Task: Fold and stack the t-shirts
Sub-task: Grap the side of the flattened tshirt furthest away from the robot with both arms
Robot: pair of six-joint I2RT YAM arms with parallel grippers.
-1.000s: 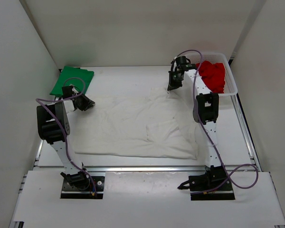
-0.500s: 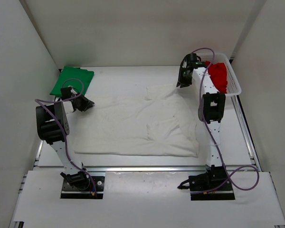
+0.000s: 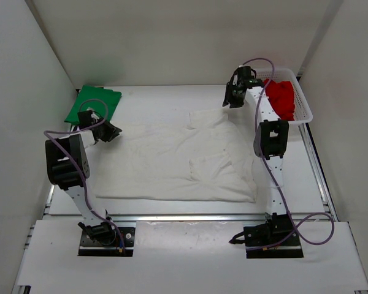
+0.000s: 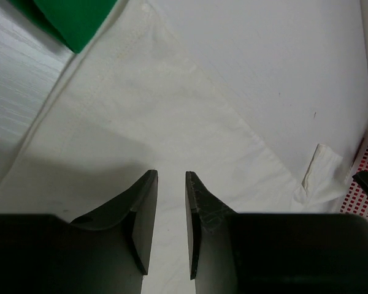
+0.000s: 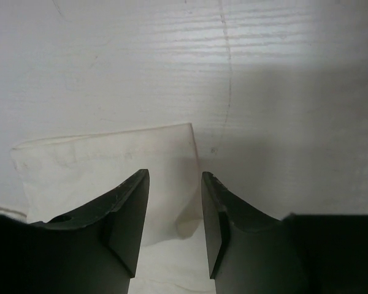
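Observation:
My right gripper should move down and slightly to the left in the top view to reach the sleeve's hem corner (image 3: 225, 110) (image 5: 189, 128), which is just beyond its fingers.
The white t-shirt (image 3: 178, 159) lies spread over the middle of the table, one sleeve (image 5: 110, 159) stretched toward the back right. My right gripper (image 3: 231, 103) hangs open just above that sleeve's corner, jaws (image 5: 175, 176) apart with nothing between them. My left gripper (image 3: 115, 131) hovers over the shirt's far left edge (image 4: 172, 110). Its jaws (image 4: 171, 177) stand a narrow gap apart, with flat cloth showing below and nothing between them. The green t-shirt (image 3: 93, 103) lies folded at the back left corner. The red t-shirt (image 3: 281, 98) is bunched in the basket.
A white mesh basket (image 3: 303, 101) stands at the back right, close behind my right arm. White walls close in the table on three sides. The green shirt's edge (image 4: 73, 18) sits just beyond the left gripper.
My right gripper drew the white sleeve toward the back right, then opened and let it go. The left gripper barely moved.

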